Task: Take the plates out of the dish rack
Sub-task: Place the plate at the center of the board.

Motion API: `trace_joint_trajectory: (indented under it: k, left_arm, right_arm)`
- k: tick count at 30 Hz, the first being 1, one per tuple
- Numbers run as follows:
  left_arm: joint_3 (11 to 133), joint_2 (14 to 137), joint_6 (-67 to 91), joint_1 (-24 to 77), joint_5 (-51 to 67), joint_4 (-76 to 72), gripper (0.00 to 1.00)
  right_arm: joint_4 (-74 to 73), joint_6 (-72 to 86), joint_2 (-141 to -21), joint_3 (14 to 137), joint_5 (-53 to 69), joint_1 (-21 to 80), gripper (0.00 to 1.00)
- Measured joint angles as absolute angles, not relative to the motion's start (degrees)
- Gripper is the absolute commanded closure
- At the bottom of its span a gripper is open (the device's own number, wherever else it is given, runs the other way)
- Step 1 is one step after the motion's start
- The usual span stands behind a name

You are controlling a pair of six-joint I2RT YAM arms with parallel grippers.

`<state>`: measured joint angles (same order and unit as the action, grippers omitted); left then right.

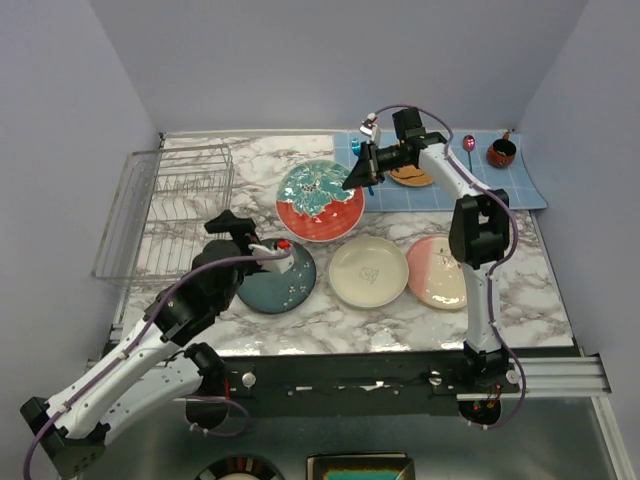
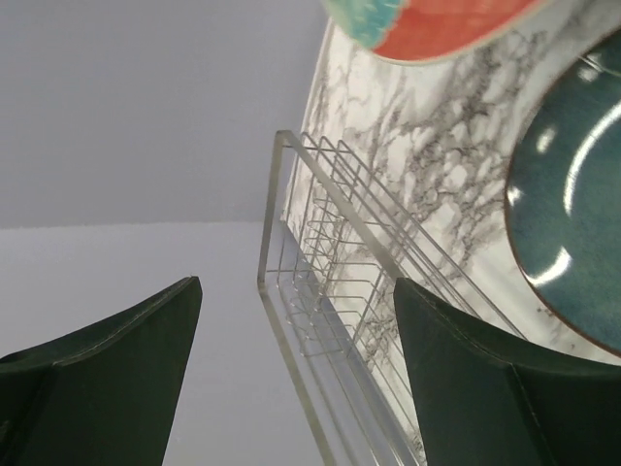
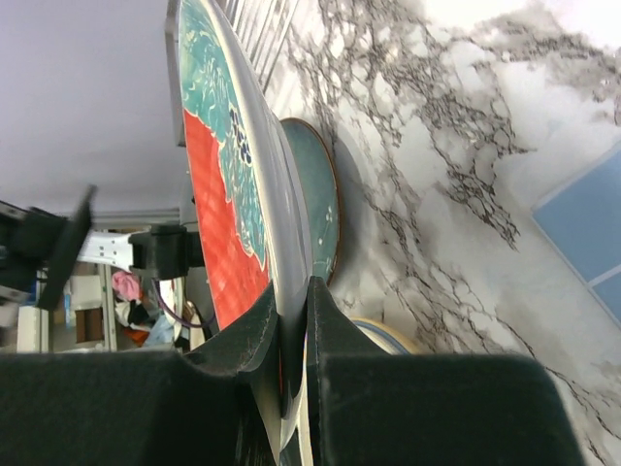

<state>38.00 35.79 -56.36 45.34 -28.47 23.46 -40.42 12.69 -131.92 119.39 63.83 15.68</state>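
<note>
My right gripper moves down, back and to the left in the top view next and releases the teal floral plate onto the dark teal plate [image 1: 280,278] [image 3: 318,199], since that one lies empty.
The silver wire dish rack [image 1: 165,210] stands at the far left with no plates in it; it also shows in the left wrist view [image 2: 330,320]. My right gripper [image 1: 357,172] is shut on the right rim of the teal floral plate with the red rim [image 1: 320,200], gripped edge-on in the right wrist view [image 3: 233,165]. The plain cream plate [image 1: 368,272] and the pink and cream plate [image 1: 437,272] lie flat on the marble table. My left gripper [image 1: 235,225] is open and empty, between the rack and a dark teal plate [image 1: 280,278].
A blue grid mat [image 1: 520,185] lies at the back right with an orange woven disc [image 1: 410,177], a brown cup [image 1: 501,153] and a pink spoon [image 1: 469,145] on it. Grey walls close in the table on three sides.
</note>
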Motion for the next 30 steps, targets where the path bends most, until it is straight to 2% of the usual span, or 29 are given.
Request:
trace_joint_trajectory:
  k: [12,30]
  left_arm:
    - [62.2,51.5,-49.1,38.0,-25.1,21.0,0.12]
    - [71.5,60.2,-41.6,33.2,-23.7,21.1,0.13]
  right_arm:
    - [-40.4,10.9,-132.8,114.0,62.1,18.9,0.99]
    - [-40.8,8.9,-139.2,115.0,60.2,29.5,0.99]
